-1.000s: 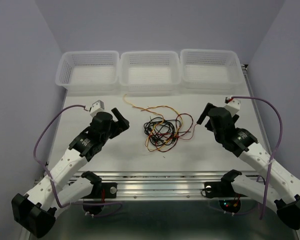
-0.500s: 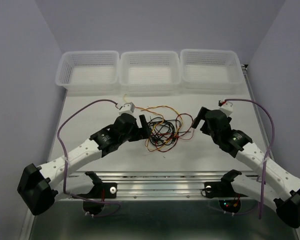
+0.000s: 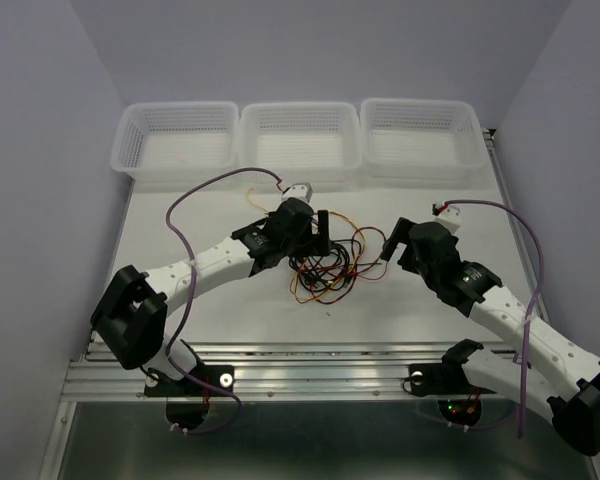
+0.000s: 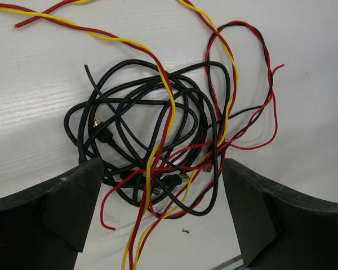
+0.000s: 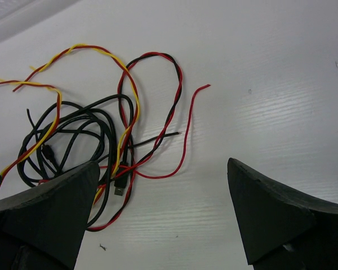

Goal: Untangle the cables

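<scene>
The twisted red-and-yellow piece of cable (image 3: 306, 262) (image 4: 163, 139) crosses the coils of black cable. My left gripper should go down onto that piece at the crossing next.
The cables (image 3: 325, 265) lie as one tangle of black, red and yellow strands on the white table (image 3: 180, 290), mid-table. My left gripper (image 3: 321, 232) hangs open over the tangle's far left part. In the left wrist view the tangle (image 4: 160, 140) fills the space ahead of and between the wide-spread fingers (image 4: 73, 197), with a gold-tipped black plug (image 4: 183, 177) among the strands. My right gripper (image 3: 390, 243) is open at the tangle's right edge. In the right wrist view the cables (image 5: 124, 143) sit left of centre, and a red loop (image 5: 183, 152) reaches between the open fingers (image 5: 265, 208).
Three white mesh baskets (image 3: 175, 106) (image 3: 300, 105) (image 3: 420, 102) stand in a row along the far edge. A twisted red-yellow strand (image 3: 265, 210) trails from the tangle toward the middle basket. Purple arm cables (image 3: 185, 200) arch over both arms. A metal rail (image 3: 310, 365) runs along the near edge.
My left arm has swung from the left side of the table across to the tangle. The right gripper has crept a little left toward it. Both grippers stayed open.
</scene>
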Robot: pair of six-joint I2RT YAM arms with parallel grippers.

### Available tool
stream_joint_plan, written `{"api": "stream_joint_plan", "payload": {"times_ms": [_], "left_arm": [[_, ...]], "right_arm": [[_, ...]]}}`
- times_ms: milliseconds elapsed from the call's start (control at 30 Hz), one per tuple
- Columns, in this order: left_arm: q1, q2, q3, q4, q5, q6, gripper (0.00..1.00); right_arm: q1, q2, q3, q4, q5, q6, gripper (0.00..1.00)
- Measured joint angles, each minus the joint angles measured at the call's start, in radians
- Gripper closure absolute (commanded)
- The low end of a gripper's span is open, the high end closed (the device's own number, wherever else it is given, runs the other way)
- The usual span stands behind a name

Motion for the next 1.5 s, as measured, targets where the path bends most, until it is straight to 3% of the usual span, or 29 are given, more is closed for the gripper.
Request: {"api": "stream_joint_plan", "payload": {"times_ms": [233,300,333,367,633,667,700,933,1233,1500], "left_arm": [[0.000,0.080,0.026,0.000,0.077,0.085,0.01],[0.000,0.092,0.032,-0.007,0.079,0.099,0.07],[0.000,0.108,0.051,-0.026,0.074,0.103,0.14],[0.000,0.132,0.072,-0.035,0.069,0.109,0.28],[0.000,0.253,0.141,-0.073,0.056,0.137,0.72],[0.000,0.253,0.141,-0.081,0.056,0.137,0.90],[-0.001,0.252,0.142,-0.088,0.054,0.136,1.00],[-0.004,0.219,0.190,-0.145,0.053,0.147,1.00],[-0.011,-0.032,0.333,-0.123,0.180,0.207,1.00],[-0.037,-0.206,0.358,-0.064,0.328,0.235,1.00]], "right_arm": [[0.000,-0.006,0.000,0.000,0.004,-0.003,0.00],[0.000,-0.008,0.000,0.000,0.005,-0.003,0.00],[0.000,-0.008,0.000,0.000,0.004,-0.003,0.00],[0.000,-0.008,0.000,0.000,0.005,-0.004,0.00],[0.000,-0.008,0.000,-0.001,0.015,-0.013,0.00],[0.000,-0.008,0.000,-0.001,0.018,-0.014,0.00],[0.000,-0.008,0.000,-0.001,0.019,-0.014,0.00],[0.000,-0.018,0.000,-0.001,0.005,-0.034,0.00],[-0.001,-0.073,-0.001,0.123,-0.279,-0.147,0.00],[-0.002,-0.077,-0.029,0.285,-0.461,-0.254,0.00]]}}
